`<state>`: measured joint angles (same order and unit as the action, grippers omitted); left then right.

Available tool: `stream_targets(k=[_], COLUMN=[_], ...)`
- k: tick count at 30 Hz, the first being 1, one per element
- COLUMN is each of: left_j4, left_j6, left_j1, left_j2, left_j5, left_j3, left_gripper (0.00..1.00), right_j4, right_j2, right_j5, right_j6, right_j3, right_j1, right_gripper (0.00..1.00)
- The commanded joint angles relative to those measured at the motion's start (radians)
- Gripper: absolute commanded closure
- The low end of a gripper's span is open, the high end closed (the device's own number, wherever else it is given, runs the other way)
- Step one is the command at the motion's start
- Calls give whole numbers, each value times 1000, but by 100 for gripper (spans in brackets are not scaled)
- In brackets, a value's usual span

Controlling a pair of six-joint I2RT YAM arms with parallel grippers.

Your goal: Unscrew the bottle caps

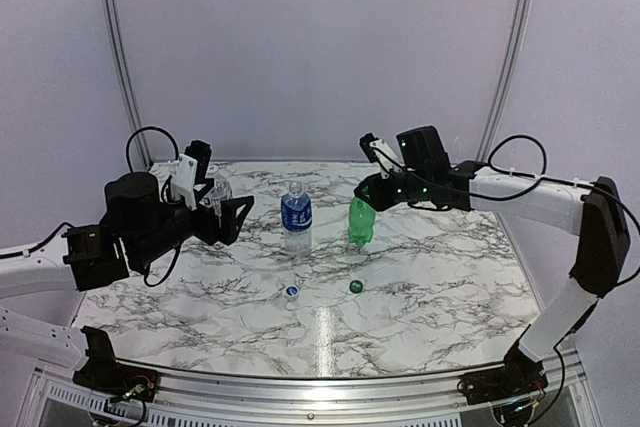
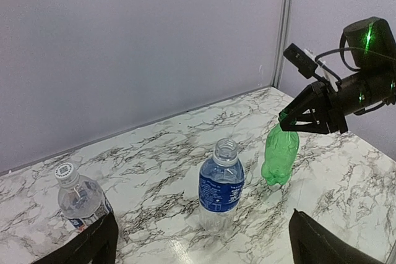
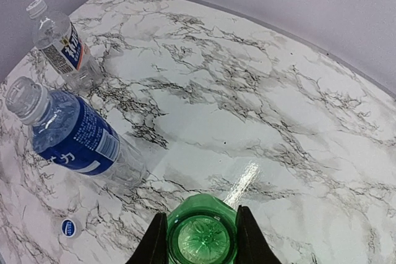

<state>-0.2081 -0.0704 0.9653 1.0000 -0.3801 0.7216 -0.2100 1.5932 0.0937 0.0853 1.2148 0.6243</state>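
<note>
I should next move my right gripper down, put the base of the leaning all-green bottle on the marble beneath it and let go of the bottle's neck, because the green cap (image 1: pixel 356 287) already lies loose.
My right gripper (image 3: pixel 202 243) is shut on the neck of the all-green bottle (image 3: pixel 202 233), whose mouth has no cap; the same bottle (image 1: pixel 360 225) hangs below the gripper (image 1: pixel 378 190), its base a little above the table. The green cap (image 1: pixel 356 287) and the blue cap (image 1: pixel 291 291) lie loose on the marble. The blue-label bottle (image 2: pixel 221 183) stands upright with its mouth uncapped. The white-label bottle (image 2: pixel 80 199) stands upright with its whitish cap (image 2: pixel 64 170) on. My left gripper (image 2: pixel 204 245) is open and holds nothing, and the white-label bottle stands just ahead of its left finger (image 2: pixel 93 245).
The marble table (image 1: pixel 430 277) ends at a metal rail along its near edge. Pale walls with a metal corner post (image 2: pixel 284 26) close off the back. The blue cap (image 3: pixel 69 227) lies close to the blue-label bottle (image 3: pixel 74 134).
</note>
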Motion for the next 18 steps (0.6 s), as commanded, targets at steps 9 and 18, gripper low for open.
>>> stream_targets(k=[9,18], left_j4=[83,121], left_j6=[-77,-71], left_j1=[-81,-144], left_j2=[7,68], left_j5=[-112,-126], left_j3=[59,96], left_gripper=[1,1], right_j4=[156,187], right_j2=[122,125], right_j5=[-38,-38], right_j6=[-27,-40], right_j3=[34,-17], right_j1=[-5,-5], right_gripper=[99,89])
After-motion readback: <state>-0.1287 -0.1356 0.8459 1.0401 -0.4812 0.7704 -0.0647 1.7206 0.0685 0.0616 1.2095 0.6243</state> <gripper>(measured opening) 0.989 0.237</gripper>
